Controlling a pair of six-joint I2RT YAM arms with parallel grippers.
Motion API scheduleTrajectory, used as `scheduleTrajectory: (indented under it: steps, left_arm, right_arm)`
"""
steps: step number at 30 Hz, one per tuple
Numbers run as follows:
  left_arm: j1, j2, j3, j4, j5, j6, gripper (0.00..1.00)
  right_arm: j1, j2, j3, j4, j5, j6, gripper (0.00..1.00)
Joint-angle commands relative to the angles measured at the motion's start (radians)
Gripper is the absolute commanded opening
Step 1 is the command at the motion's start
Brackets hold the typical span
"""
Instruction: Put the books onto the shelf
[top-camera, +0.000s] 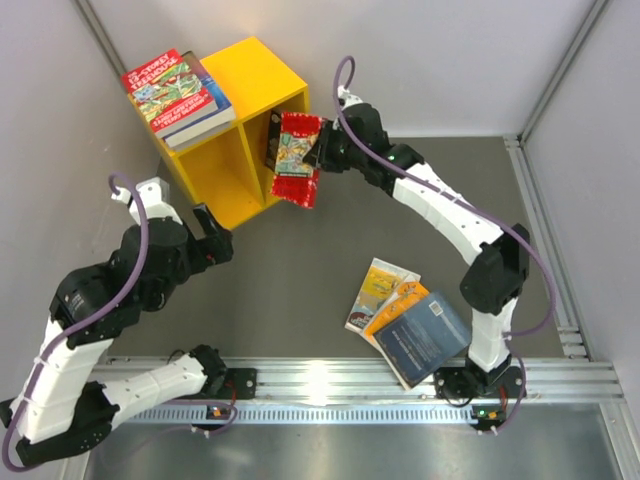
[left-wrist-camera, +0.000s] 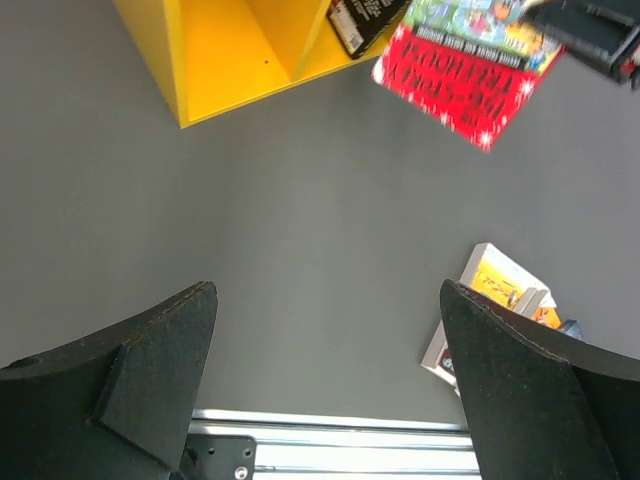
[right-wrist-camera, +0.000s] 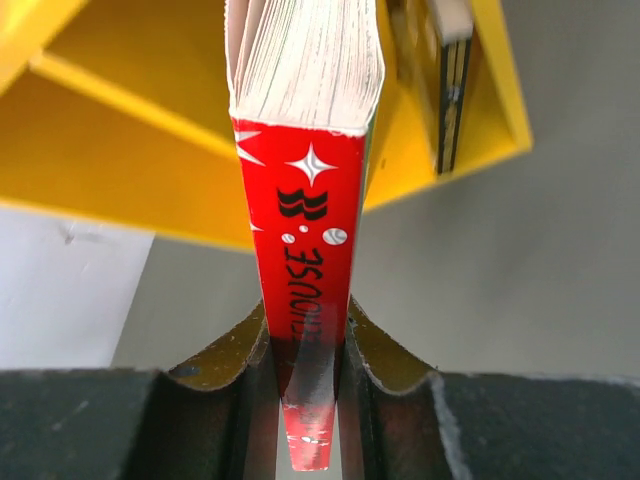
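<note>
The open gap (top-camera: 262, 166) (right-wrist-camera: 401, 138) beside the dark book is to the left in the top view, so my right gripper should next slide the red book in that way and let go.
The yellow shelf (top-camera: 265, 75) lies at the back left, its two compartments facing the table. A stack of books (top-camera: 178, 95) rests on top of it, and a dark book (top-camera: 275, 140) stands in the right compartment. My right gripper (top-camera: 318, 152) is shut on a red "Treehouse" book (top-camera: 297, 165), held just in front of that compartment. In the right wrist view the red spine (right-wrist-camera: 305, 230) sits clamped between the fingers, with the shelf (right-wrist-camera: 120, 170) beyond. Three more books (top-camera: 410, 320) lie in a loose pile near the right arm's base. My left gripper (left-wrist-camera: 328, 290) is open and holds nothing.
An aluminium rail (top-camera: 380, 385) runs along the near edge, and another (top-camera: 545, 240) down the right side. White walls close in the table on the left, back and right. The left wrist view shows the shelf corner (left-wrist-camera: 220, 60) and the book pile (left-wrist-camera: 495, 290).
</note>
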Motion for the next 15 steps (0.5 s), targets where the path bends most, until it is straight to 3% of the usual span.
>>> scheduleTrajectory:
  steps: [1, 15]
  left_arm:
    - [-0.001, -0.019, 0.032, -0.047, -0.037, -0.033, 0.98]
    - [-0.002, -0.09, 0.038, -0.094, -0.093, -0.015, 0.98]
  right_arm:
    - [0.038, 0.049, 0.109, 0.145, 0.117, -0.069, 0.0]
    - [0.095, 0.275, 0.137, 0.545, 0.412, -0.074, 0.0]
